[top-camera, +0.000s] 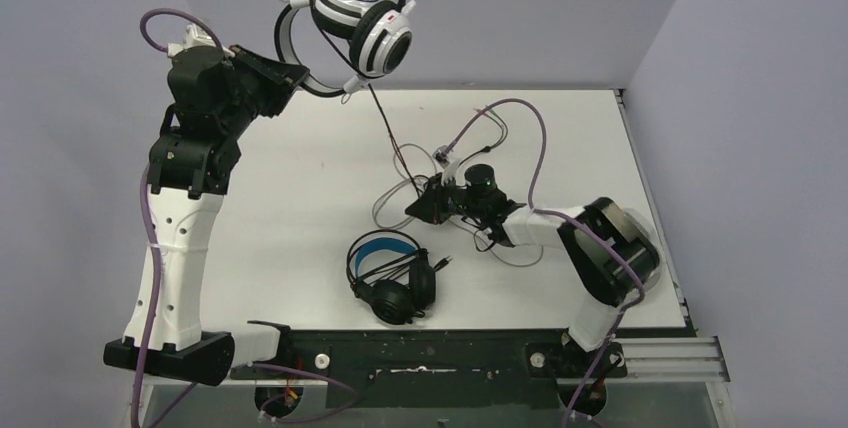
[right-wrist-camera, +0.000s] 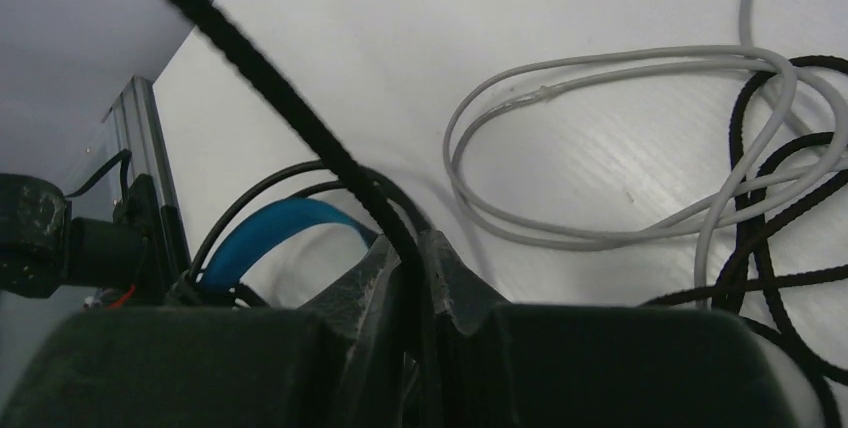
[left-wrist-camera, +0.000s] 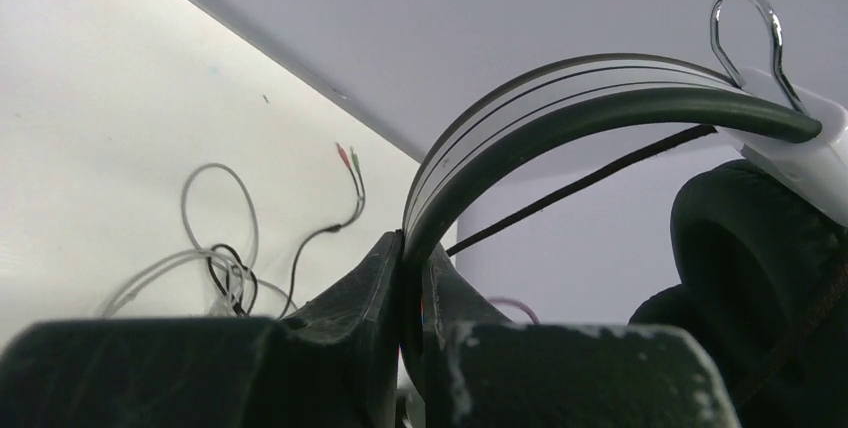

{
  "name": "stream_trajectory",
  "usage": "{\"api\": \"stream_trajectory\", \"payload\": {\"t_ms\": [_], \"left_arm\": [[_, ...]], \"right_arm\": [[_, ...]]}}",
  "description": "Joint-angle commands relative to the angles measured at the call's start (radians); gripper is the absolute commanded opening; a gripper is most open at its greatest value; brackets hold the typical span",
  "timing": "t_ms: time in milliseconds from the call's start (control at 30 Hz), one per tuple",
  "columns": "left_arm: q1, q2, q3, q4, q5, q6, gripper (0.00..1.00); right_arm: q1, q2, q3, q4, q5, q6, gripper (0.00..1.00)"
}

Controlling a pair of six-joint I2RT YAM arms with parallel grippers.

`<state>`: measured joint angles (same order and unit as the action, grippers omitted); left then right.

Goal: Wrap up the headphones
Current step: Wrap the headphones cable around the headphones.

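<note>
The cable (top-camera: 385,128) rises in my right gripper next, out of the tangled loops toward the coloured plugs outward of it, and the gripper releases it.
My left gripper (top-camera: 298,76) is shut on the headband (left-wrist-camera: 560,98) of a white-and-black headset (top-camera: 362,26) and holds it high above the table's back left. In the left wrist view the left gripper (left-wrist-camera: 412,245) pinches the band, with a black ear pad (left-wrist-camera: 760,238) at the right. The headset's black braided cable (top-camera: 385,128) runs down to my right gripper (top-camera: 422,206), which is shut on it low over the table's middle; the right wrist view shows the right gripper (right-wrist-camera: 415,245) clamping that cable (right-wrist-camera: 250,78). A black headset with a blue-lined band (top-camera: 390,273) lies near the front. A third headset, a white one, is partly in view under my right arm.
Loose pale and black cable loops (top-camera: 440,163) lie tangled on the white table (top-camera: 300,178) around the right gripper, also in the right wrist view (right-wrist-camera: 600,148). Grey walls close the back and sides. A metal rail (top-camera: 670,353) runs along the front right.
</note>
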<state>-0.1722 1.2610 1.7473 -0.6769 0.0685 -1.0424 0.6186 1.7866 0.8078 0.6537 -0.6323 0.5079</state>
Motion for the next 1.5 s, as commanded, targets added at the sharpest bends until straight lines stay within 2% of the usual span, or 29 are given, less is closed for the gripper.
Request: {"api": "stream_trajectory", "payload": {"t_ms": [0, 100, 400, 467, 567, 733, 900, 1067, 1167, 1300, 1400, 1467], "left_arm": [[0.012, -0.002, 0.032, 0.177, -0.182, 0.000, 0.00], [0.013, 0.006, 0.041, 0.162, -0.271, 0.069, 0.00], [0.013, -0.014, -0.025, 0.166, -0.493, 0.379, 0.00], [0.015, -0.023, -0.058, 0.170, -0.531, 0.436, 0.00], [0.017, -0.025, -0.085, 0.161, -0.571, 0.439, 0.00], [0.017, 0.024, -0.057, 0.129, -0.612, 0.398, 0.00], [0.005, 0.084, -0.058, 0.133, -0.690, 0.444, 0.00], [-0.072, 0.189, -0.014, 0.100, -0.787, 0.519, 0.00], [-0.139, 0.214, -0.057, 0.129, -0.859, 0.603, 0.00], [-0.218, 0.169, -0.206, 0.250, -0.862, 0.716, 0.00], [-0.270, 0.127, -0.281, 0.284, -0.764, 0.795, 0.00], [-0.325, 0.095, -0.325, 0.305, -0.687, 0.848, 0.00]], "right_arm": [[0.082, -0.224, -0.006, -0.296, 0.095, -0.183, 0.00], [0.119, -0.331, -0.012, -0.486, 0.181, -0.245, 0.00], [0.202, -0.623, 0.050, -0.871, 0.394, -0.343, 0.00], [0.221, -0.672, 0.081, -0.938, 0.415, -0.364, 0.00], [0.253, -0.714, 0.130, -1.000, 0.394, -0.392, 0.00], [0.327, -0.705, 0.224, -1.076, 0.407, -0.418, 0.00], [0.423, -0.695, 0.327, -1.144, 0.484, -0.443, 0.00], [0.531, -0.624, 0.504, -1.242, 0.594, -0.498, 0.00], [0.545, -0.607, 0.601, -1.303, 0.664, -0.532, 0.00], [0.544, -0.611, 0.708, -1.351, 0.777, -0.576, 0.00], [0.530, -0.591, 0.788, -1.380, 0.883, -0.645, 0.00], [0.489, -0.559, 0.844, -1.399, 0.895, -0.688, 0.00]]}}
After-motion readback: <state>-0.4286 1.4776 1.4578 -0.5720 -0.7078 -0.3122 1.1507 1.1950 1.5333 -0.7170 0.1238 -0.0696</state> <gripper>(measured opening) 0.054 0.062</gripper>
